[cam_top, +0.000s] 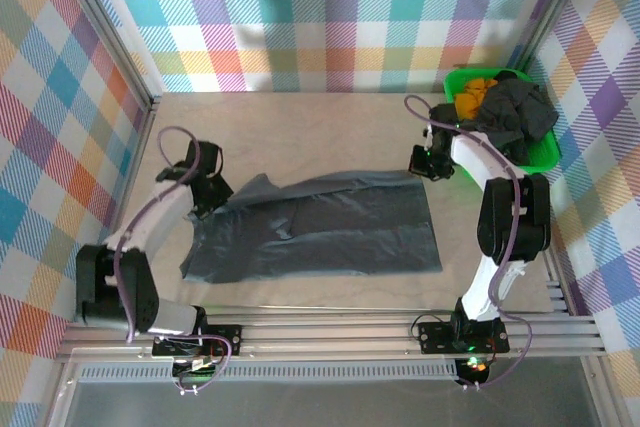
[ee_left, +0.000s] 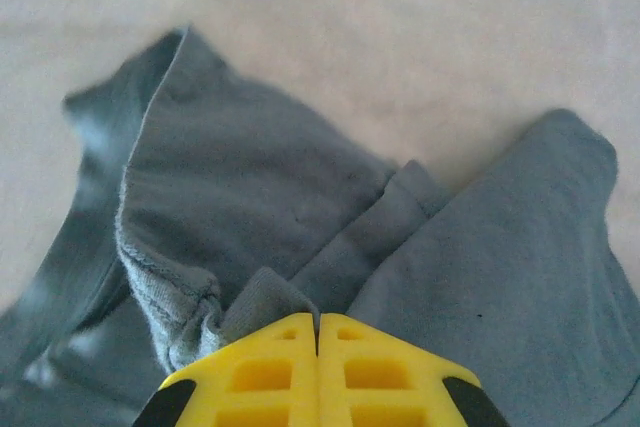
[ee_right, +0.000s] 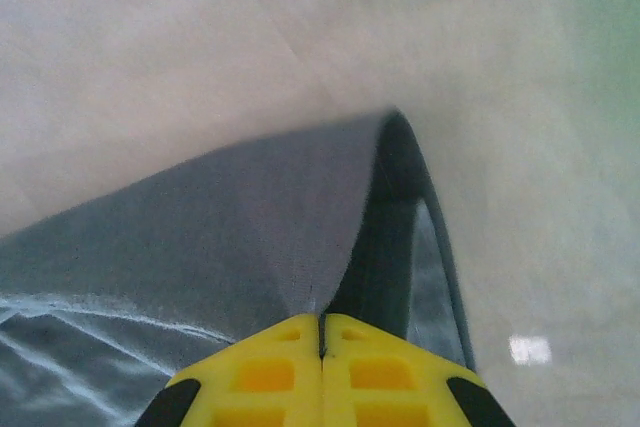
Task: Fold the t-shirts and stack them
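Observation:
The shirt's edge is held up in a tight fold, so next I need to bring my right gripper back and down onto the shirt's flat end panel (cam_top: 421, 198) and release that edge.
A dark grey t-shirt (cam_top: 320, 227) lies spread across the middle of the table. My left gripper (cam_top: 207, 190) is at its left end, shut on a bunched fold of the t-shirt (ee_left: 250, 297) beside the sleeve. My right gripper (cam_top: 428, 165) is at the far right corner, shut on the shirt's edge (ee_right: 300, 247), which lifts off the table in a taut fold. More dark t-shirts (cam_top: 515, 112) are heaped in the green bin (cam_top: 545, 152) at the back right.
An orange cloth (cam_top: 477, 95) lies in the bin beside the dark heap. Checkered walls enclose the table on three sides. An aluminium rail (cam_top: 330, 332) runs along the near edge. Bare tabletop (cam_top: 300, 132) lies behind the shirt.

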Robot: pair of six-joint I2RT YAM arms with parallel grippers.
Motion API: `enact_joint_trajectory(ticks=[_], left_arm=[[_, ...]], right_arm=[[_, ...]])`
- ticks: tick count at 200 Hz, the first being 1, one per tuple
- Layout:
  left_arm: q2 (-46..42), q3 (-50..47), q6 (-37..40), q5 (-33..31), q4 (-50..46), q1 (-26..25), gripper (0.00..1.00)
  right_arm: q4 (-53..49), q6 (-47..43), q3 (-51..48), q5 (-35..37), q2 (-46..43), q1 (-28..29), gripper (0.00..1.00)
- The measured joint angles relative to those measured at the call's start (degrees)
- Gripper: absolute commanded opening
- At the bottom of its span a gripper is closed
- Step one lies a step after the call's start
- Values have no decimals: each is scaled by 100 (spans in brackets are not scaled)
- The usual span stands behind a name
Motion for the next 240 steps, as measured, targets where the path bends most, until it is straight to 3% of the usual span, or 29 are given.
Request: enact_joint_trajectory(ticks=[19,31,41,59,95,128,162,240], left_arm=[[-557,-669,-343,-4,-4,-203,0],[-728,-999,-522,74,-15,-249,17],[-756,-1156,-702,131,-94,-260,25],[-758,-1189,-841,155,-332,-262,39],[-688,-498,-1080,153,-498,-221,49],[804,901,-732,411,-144,-142,48],[2529,2149,-179,437,-98,-50,35],[2490,1685,9,577,-389,166,29]], right_arm=[[59,83,-492,83,-151,0,0],[68,131,-697,120,-173,0,0],[59,168,-802,166,-164,0,0],[17,208,-841,247,-111,0,8],[-50,284,-835,391,-81,0,26],[-168,376,-715,472,-81,0,35],[-264,470,-529,472,-133,0,36],[-461,531,-367,162,-409,2,37]])
